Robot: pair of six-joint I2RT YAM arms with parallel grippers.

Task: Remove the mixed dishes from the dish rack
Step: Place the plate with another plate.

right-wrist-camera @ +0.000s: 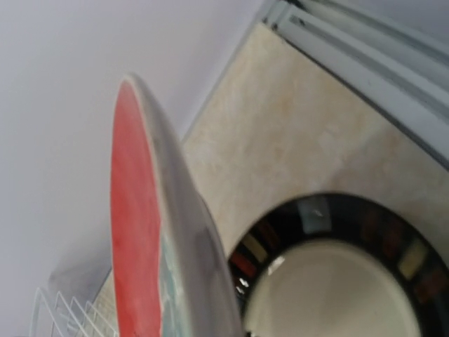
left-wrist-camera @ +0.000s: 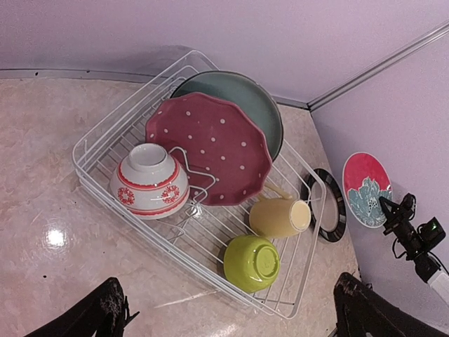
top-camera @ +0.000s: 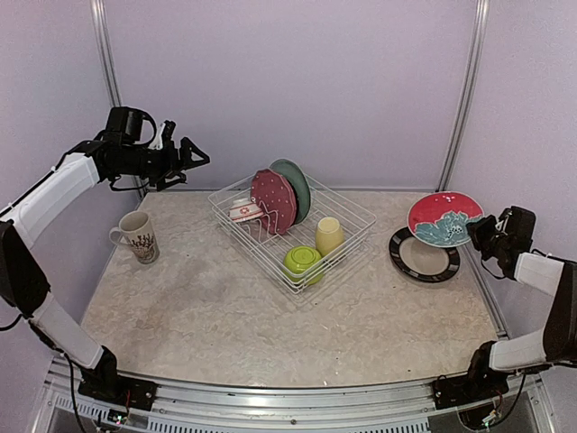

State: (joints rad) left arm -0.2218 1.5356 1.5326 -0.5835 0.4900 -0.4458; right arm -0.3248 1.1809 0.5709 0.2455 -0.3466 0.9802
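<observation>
I should lower my right gripper first, so that the flowered plate can get flat onto the dark plate point(top-camera: 424, 257) point(right-wrist-camera: 335, 298).
The white wire dish rack point(top-camera: 361, 216) point(left-wrist-camera: 91, 140) stands mid-table. It holds an upright pink-dotted plate point(top-camera: 273, 200) point(left-wrist-camera: 210, 147), a teal plate point(top-camera: 296, 185) point(left-wrist-camera: 252, 98) behind it, a red-white bowl point(top-camera: 244, 211) point(left-wrist-camera: 149, 180), a pale yellow cup point(top-camera: 329, 234) point(left-wrist-camera: 279, 216) and an upturned lime bowl point(top-camera: 304, 261) point(left-wrist-camera: 251, 262). My left gripper point(top-camera: 194, 158) point(left-wrist-camera: 235, 316) hangs open, high at the back left, empty. My right gripper point(top-camera: 478, 233) is shut on the rim of a red flowered plate point(top-camera: 444, 219) point(right-wrist-camera: 140, 232), held tilted just above the dark plate point(top-camera: 424, 255) point(right-wrist-camera: 337, 281).
A patterned cream mug point(top-camera: 137, 236) stands on the table left of the rack. The dark plate lies flat near the right wall. A metal frame post point(top-camera: 460, 99) rises at the back right corner.
</observation>
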